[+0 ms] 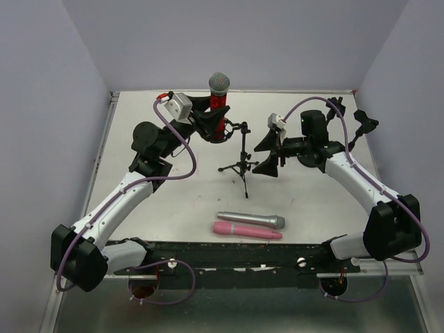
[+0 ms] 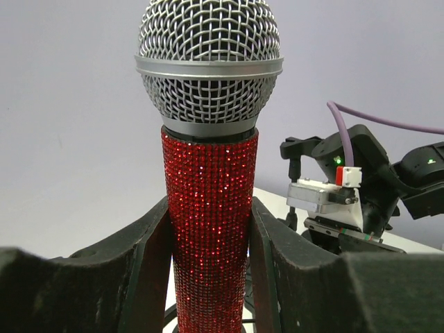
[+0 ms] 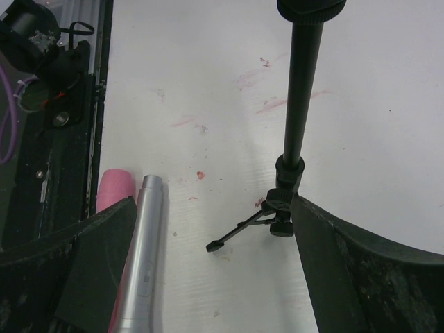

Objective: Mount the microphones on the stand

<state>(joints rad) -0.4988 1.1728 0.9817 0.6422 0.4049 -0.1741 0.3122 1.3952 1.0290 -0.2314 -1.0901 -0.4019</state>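
My left gripper will next move down, seating the glittery red microphone deeper in the dark ring (image 1: 220,136), and release it, since its lower end stands inside that ring.
My left gripper (image 1: 208,123) is shut on the glittery red microphone (image 1: 218,104) and holds it upright beside the top clip of the black tripod stand (image 1: 243,158). In the left wrist view the fingers (image 2: 149,270) press both sides of the red body (image 2: 210,229), and a dark ring shows round its lower end. My right gripper (image 1: 267,156) is open just right of the stand. In the right wrist view it (image 3: 215,277) hangs open above the table, with the stand's pole (image 3: 298,104) beside its right finger. The silver-grey microphone (image 1: 250,220) and the pink microphone (image 1: 246,231) lie side by side near the front edge, and both show in the right wrist view (image 3: 142,263) (image 3: 114,191).
A black clamp-like part (image 1: 363,125) stands at the back right edge of the table. The black front rail (image 1: 229,253) runs just below the two lying microphones. Walls close in the table on three sides.
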